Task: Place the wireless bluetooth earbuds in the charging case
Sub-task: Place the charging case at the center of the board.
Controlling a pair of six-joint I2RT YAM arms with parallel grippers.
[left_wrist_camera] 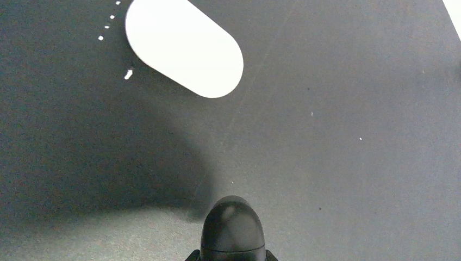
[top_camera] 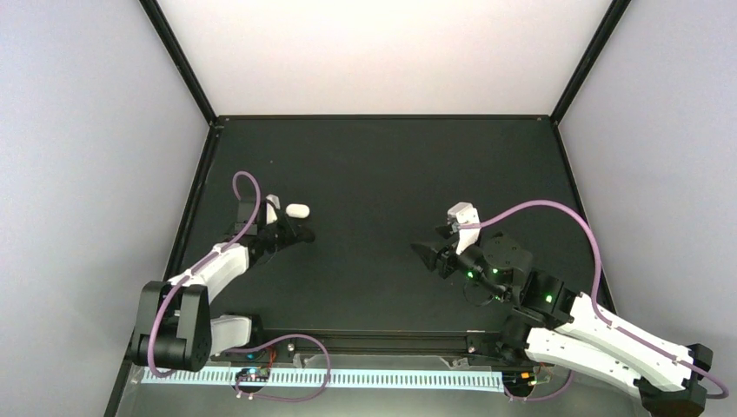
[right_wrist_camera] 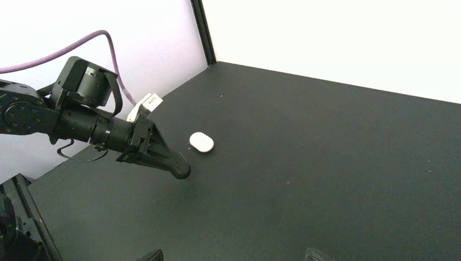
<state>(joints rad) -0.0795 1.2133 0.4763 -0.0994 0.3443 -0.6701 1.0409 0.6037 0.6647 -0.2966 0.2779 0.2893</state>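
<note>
The left gripper lowers the black pebble-like case onto the empty table near the white case next, then opens.
A white oval charging case [top_camera: 297, 210] lies shut on the black table; it also shows in the left wrist view [left_wrist_camera: 185, 46] and the right wrist view [right_wrist_camera: 201, 142]. My left gripper [top_camera: 301, 234] is just in front of it, shut on a black pebble-like case [left_wrist_camera: 232, 228] with a seam line, held close above the table [right_wrist_camera: 179, 169]. My right gripper [top_camera: 428, 252] is open and empty at mid-table, its fingertips [right_wrist_camera: 151, 254] wide apart at the bottom of its view. No earbuds show in any view.
The black mat [top_camera: 382, 165] is bounded by black frame posts and white walls. A few tiny white specks [left_wrist_camera: 129, 74] lie beside the white case. The left arm [right_wrist_camera: 81, 122] reaches in along the left edge.
</note>
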